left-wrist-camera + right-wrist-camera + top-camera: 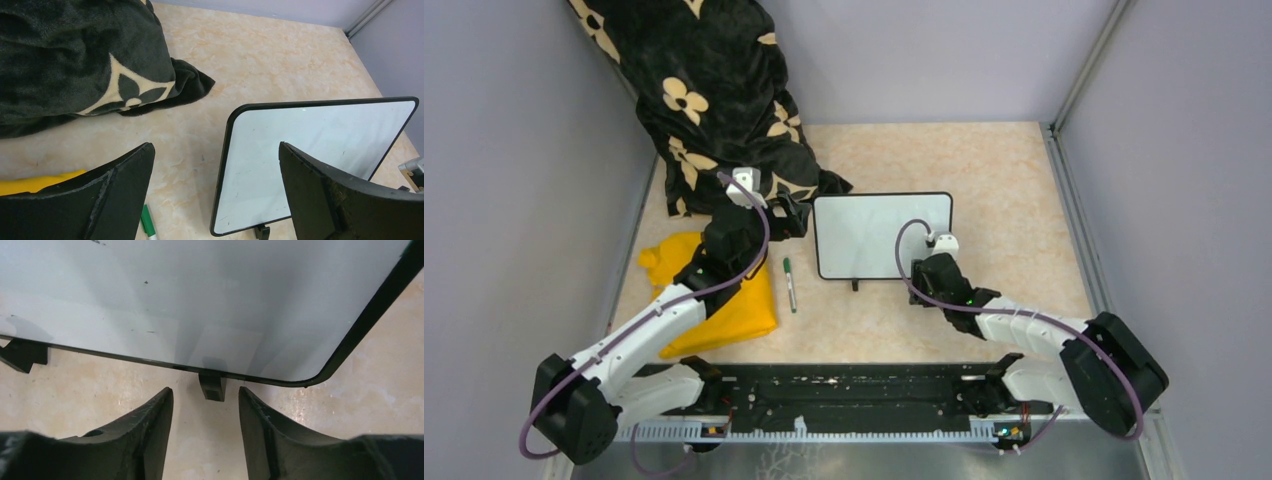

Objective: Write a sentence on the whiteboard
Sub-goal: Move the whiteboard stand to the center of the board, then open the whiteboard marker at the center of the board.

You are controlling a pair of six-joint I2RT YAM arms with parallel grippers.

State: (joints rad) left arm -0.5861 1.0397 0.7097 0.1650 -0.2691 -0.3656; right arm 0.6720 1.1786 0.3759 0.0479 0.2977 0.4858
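The marker's green cap (787, 266) (147, 220) is the marker's end nearest my open left gripper, so I should next move that gripper back and down onto the cap and close it.
The whiteboard (874, 232) lies on the beige table, white with a thin black frame; its face (310, 150) carries only faint specks, and no sentence shows on it. A green marker (790, 285) lies to its left, its end also in the left wrist view (147, 225). My left gripper (792, 215) hovers open by the board's left edge, its wide gap (215, 145) empty. My right gripper (921, 266) sits at the board's near edge, open (205, 388), nothing between the fingers. One black foot (212, 386) of the board stands just ahead of that gap.
A black blanket with cream flowers (714, 90) is heaped at the back left. A yellow folded cloth (729, 310) lies under the left arm. Grey walls enclose the table on three sides, and a black rail (844, 395) runs along the near edge.
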